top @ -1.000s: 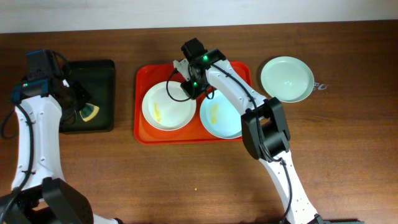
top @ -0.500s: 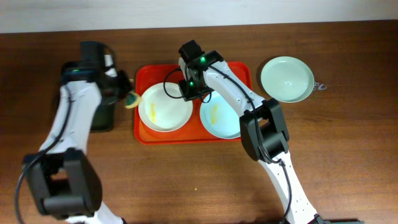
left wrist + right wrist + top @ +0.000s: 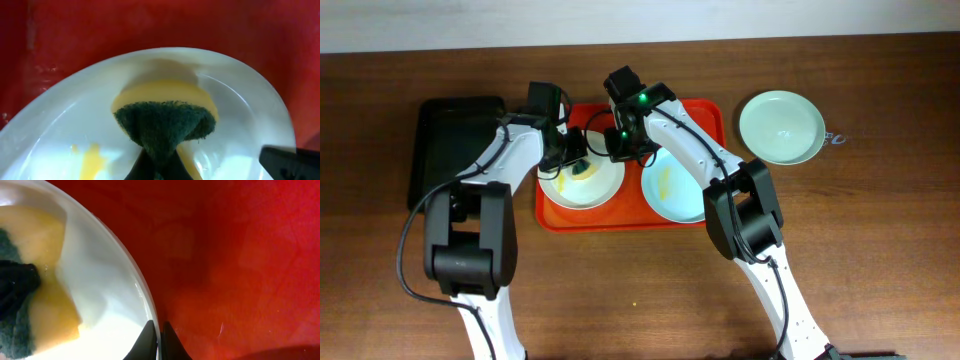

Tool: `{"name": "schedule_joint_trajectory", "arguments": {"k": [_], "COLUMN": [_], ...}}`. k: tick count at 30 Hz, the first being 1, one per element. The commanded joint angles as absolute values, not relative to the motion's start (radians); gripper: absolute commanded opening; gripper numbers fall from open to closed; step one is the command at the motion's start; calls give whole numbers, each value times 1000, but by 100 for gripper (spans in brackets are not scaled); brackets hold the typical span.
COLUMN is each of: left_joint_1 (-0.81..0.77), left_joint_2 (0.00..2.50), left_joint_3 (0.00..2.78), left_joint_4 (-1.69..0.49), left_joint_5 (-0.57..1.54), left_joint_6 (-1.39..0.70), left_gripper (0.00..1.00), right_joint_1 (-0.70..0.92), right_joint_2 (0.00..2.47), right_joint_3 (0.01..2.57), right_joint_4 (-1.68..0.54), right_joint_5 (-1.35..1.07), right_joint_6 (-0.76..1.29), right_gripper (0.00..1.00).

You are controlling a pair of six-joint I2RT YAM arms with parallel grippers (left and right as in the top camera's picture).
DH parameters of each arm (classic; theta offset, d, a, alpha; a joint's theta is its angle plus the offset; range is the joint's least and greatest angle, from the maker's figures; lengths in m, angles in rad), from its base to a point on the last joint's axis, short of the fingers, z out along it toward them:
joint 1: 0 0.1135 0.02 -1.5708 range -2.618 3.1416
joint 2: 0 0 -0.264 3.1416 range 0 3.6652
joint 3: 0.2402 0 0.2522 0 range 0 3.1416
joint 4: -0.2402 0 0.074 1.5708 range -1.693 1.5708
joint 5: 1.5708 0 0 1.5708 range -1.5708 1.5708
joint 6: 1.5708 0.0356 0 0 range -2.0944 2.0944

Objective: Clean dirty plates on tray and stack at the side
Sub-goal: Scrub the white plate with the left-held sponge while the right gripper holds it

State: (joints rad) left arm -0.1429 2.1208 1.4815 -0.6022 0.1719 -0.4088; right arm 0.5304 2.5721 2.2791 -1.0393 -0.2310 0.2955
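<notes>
My right gripper will next lift the cream-white plate, carry it across and down onto the mint green plate, and then let go, because that one lies clean beside the tray.
The red-orange tray holds a cream-white plate on the left and a pale blue plate with a yellow smear on the right. A mint green plate lies on the table to the right of the tray. My left gripper is shut on a yellow and green sponge and presses it on the cream-white plate, next to a yellow smear. My right gripper is shut on that plate's rim, at its upper right in the overhead view.
A black rectangular tray sits to the left of the red tray. A small mark shows on the table by the mint plate's right edge. The wall runs along the far edge of the table.
My left arm has swung right from the black tray with the sponge and set it on the cream-white plate. My right gripper has stayed at the plate's rim.
</notes>
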Motion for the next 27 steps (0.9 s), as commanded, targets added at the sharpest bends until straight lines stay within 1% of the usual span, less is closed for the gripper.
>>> {"name": "schedule_joint_trajectory", "arguments": {"k": [1, 4, 6, 8, 10, 12, 15, 16, 17, 21, 25, 27], "left_joint_1": [-141, -141, -141, -141, -141, -141, -141, -141, -141, -143, -141, -141], "left_joint_2": [2174, 2172, 2171, 2170, 2167, 2163, 2159, 2160, 2160, 2162, 2162, 2162], "left_joint_3": [1473, 1477, 1493, 1535, 1594, 1663, 1722, 1723, 1718, 1657, 1562, 1532], "left_joint_4": [-651, -754, -813, -868, -920, -963, -962, -940, -930, -919, -888, -886], "left_joint_5": [-51, -327, -397, -415, -383, -275, 6, 162, 233, 252, 125, 29], "left_joint_6": [-414, -414, -414, -415, -415, -414, -309, -241, -224, -226, -238, -238], "left_gripper": [0, 0, 0, 0, 0, 0, 0, 0, 0, 0, 0, 0], "right_joint_1": [543, 543, 543, 543, 543, 543, 543, 543, 543, 543, 543, 543], "right_joint_2": [2594, 2594, 2594, 2594, 2594, 2594, 2594, 2594, 2594, 2594, 2594, 2594], "right_joint_3": [2246, 2246, 2246, 2246, 2246, 2246, 2246, 2246, 2246, 2246, 2246, 2246], "right_joint_4": [-1043, -1044, -1044, -1043, -1044, -1043, -1044, -1044, -1043, -1039, -1040, -1040], "right_joint_5": [-199, -199, -199, -199, -199, -199, -199, -199, -199, -199, -199, -199], "right_joint_6": [308, 308, 308, 308, 308, 308, 308, 308, 308, 308, 308, 308], "right_gripper": [4, 4, 4, 4, 4, 4, 4, 4, 4, 4, 4, 4]}}
